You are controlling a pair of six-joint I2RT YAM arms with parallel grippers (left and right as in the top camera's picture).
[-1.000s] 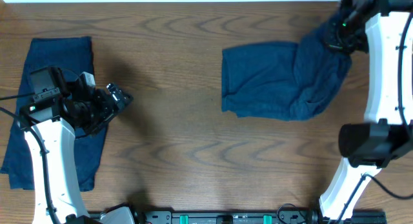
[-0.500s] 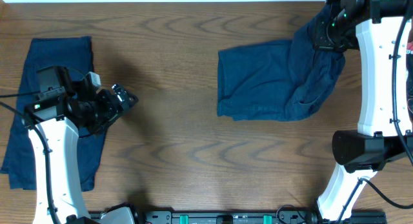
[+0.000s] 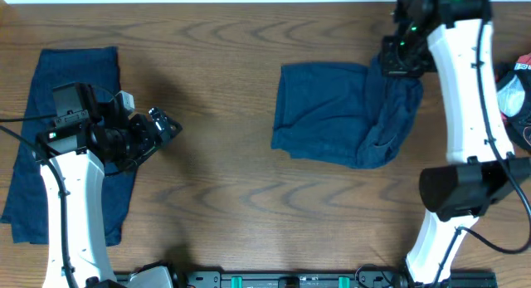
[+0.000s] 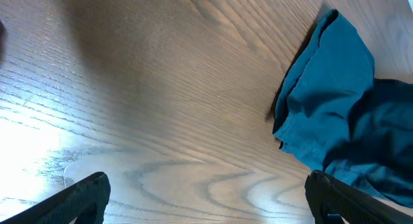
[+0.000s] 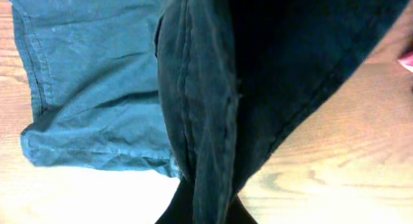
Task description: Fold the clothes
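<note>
The cloth by the garment's edge facing my left gripper lies uncovered, so my right gripper will next go to the left in the overhead view and down to release there.
One of the clothes, a dark navy-blue garment (image 3: 328,114), lies right of the table's middle. Its right part is lifted and drawn over toward the left. My right gripper (image 3: 401,57) is shut on that raised edge; in the right wrist view the pinched fold (image 5: 206,121) hangs between the jaws of this gripper (image 5: 206,211), above the flat part (image 5: 97,75). A second navy garment (image 3: 73,76) lies long and narrow at the far left, partly under my left arm. My left gripper (image 3: 166,126) stands open over bare wood, its fingers (image 4: 84,198) wide apart, and its wrist view shows the middle garment (image 4: 335,88) ahead.
A red and white object (image 3: 518,85) sits at the table's right edge, behind the right arm. A dark rail (image 3: 290,280) runs along the front edge. Bare wood (image 3: 224,155) separates the two garments.
My right gripper has carried the garment's lifted edge leftward, and the whole cloth has slid a little left. The left gripper has edged slightly right, still open.
</note>
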